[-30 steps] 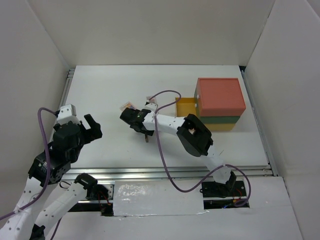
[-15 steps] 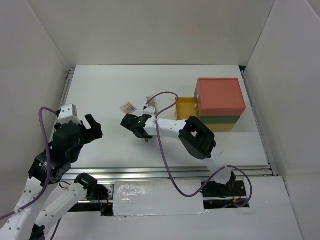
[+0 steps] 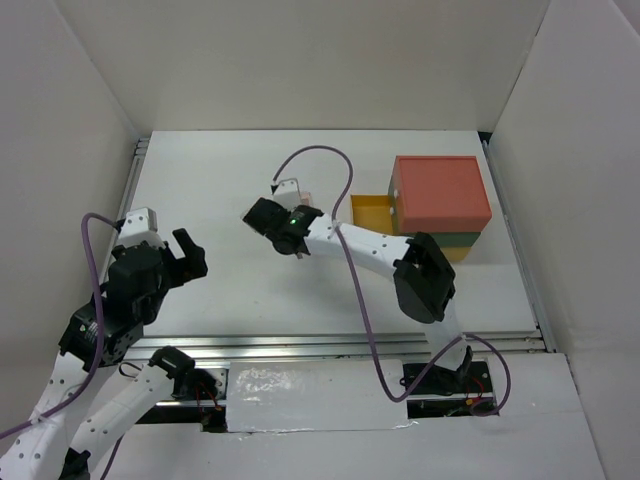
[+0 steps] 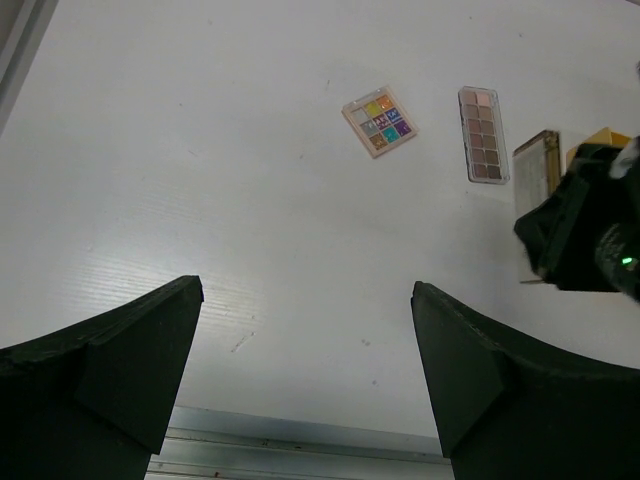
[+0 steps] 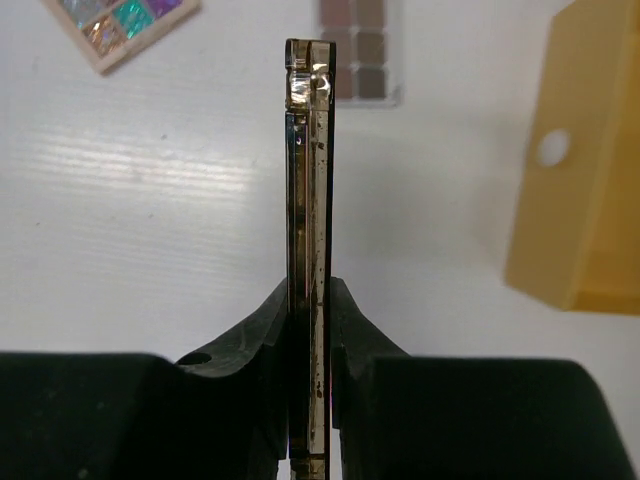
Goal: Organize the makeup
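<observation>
Next, my right gripper carries the clear-cased palette to its right in the top view, where the yellow drawer (image 3: 374,214) stands open, lowers it inside the drawer and releases.
My right gripper (image 5: 310,300) is shut on a slim, clear-cased eyeshadow palette (image 5: 308,150), which stands on edge above the white table. Beyond it lie a multicolour palette (image 5: 120,25) and a long brown-toned palette (image 5: 360,55), flat on the table. From the left wrist view the same three show: multicolour palette (image 4: 379,122), brown palette (image 4: 484,134) and held palette (image 4: 535,170), with the right gripper's black body behind the last. From above, the right gripper (image 3: 262,215) is mid-table. My left gripper (image 3: 185,255) (image 4: 305,290) is open and empty at the left.
A box with a red top (image 3: 440,192) stands at the right, its yellow drawer (image 3: 372,212) (image 5: 580,170) pulled out toward the right gripper. White walls surround the table. A metal rail (image 4: 300,440) runs along the near edge.
The right gripper closed on the slim palette and lifted it above the table. The left arm stayed put.
</observation>
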Available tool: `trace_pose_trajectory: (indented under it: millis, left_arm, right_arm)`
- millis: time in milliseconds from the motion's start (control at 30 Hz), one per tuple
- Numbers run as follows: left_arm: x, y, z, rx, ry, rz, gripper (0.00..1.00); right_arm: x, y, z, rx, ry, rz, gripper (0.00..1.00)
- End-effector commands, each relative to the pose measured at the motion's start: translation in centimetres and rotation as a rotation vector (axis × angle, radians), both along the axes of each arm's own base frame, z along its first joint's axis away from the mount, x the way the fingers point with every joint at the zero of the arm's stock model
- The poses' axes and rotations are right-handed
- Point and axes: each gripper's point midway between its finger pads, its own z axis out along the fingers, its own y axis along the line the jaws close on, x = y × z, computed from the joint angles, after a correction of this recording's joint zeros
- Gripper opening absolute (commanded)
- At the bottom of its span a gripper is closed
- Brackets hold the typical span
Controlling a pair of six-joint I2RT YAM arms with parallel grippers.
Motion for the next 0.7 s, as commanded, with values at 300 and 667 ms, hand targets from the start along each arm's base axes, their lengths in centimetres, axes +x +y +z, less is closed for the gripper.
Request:
trace_pose_trajectory:
  millis: [300,667]
  left_arm:
    - [0.7,-0.6,0.2,0.01,-0.009,-0.027,0.99]
    - [0.9,-0.8,0.0,0.016,-0.001,-0.04,0.99]
  right_arm:
    - [7.3,-16.8,8.3,-0.346,-0.112,-0.03,0.01]
    - [8.0,-21.2,3.6,-0.45,-0.013,-0.085,0.04]
